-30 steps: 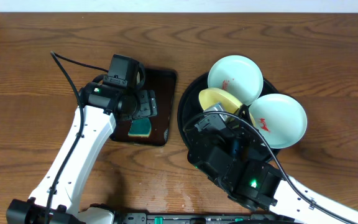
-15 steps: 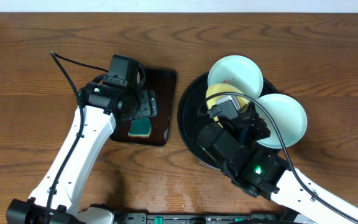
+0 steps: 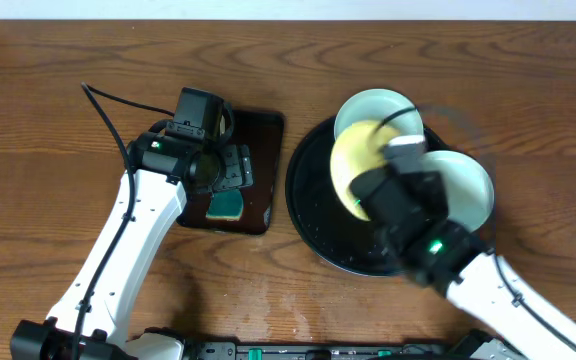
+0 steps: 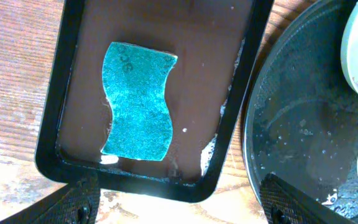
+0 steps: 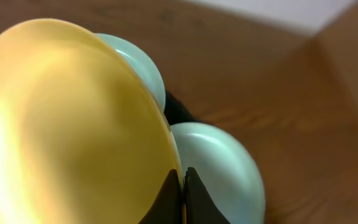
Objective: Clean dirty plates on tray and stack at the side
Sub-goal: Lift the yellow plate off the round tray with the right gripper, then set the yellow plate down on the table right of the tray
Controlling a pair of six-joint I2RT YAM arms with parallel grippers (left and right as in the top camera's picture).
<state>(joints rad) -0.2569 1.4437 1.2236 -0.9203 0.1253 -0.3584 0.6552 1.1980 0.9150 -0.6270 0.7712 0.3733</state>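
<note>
My right gripper should next move past the near mint-white plate, to the right in the overhead view, and down, because there is bare table beyond that plate.
The round black tray [image 3: 313, 215] lies at the centre right; its wet inside also shows in the left wrist view [image 4: 303, 124]. My right gripper [image 5: 183, 186] is shut on the rim of the pale yellow plate [image 3: 353, 165], which it holds tilted above the tray. The plate fills the left half of the right wrist view [image 5: 67, 124]. Two mint-white plates lie behind it: one at the tray's far edge [image 3: 368, 105], one at the right [image 3: 468, 185]. My left gripper [image 4: 179, 211] is open over the near rim of a rectangular tray.
A small rectangular black tray [image 4: 55, 112] holds a teal sponge [image 4: 138, 102], left of the round tray; it also shows in the overhead view [image 3: 263, 170]. Bare wooden table [image 3: 468, 60] lies around.
My right arm has lifted the yellow plate off the tray and swung it up and to the right, tilting it on edge. The left arm has not moved.
</note>
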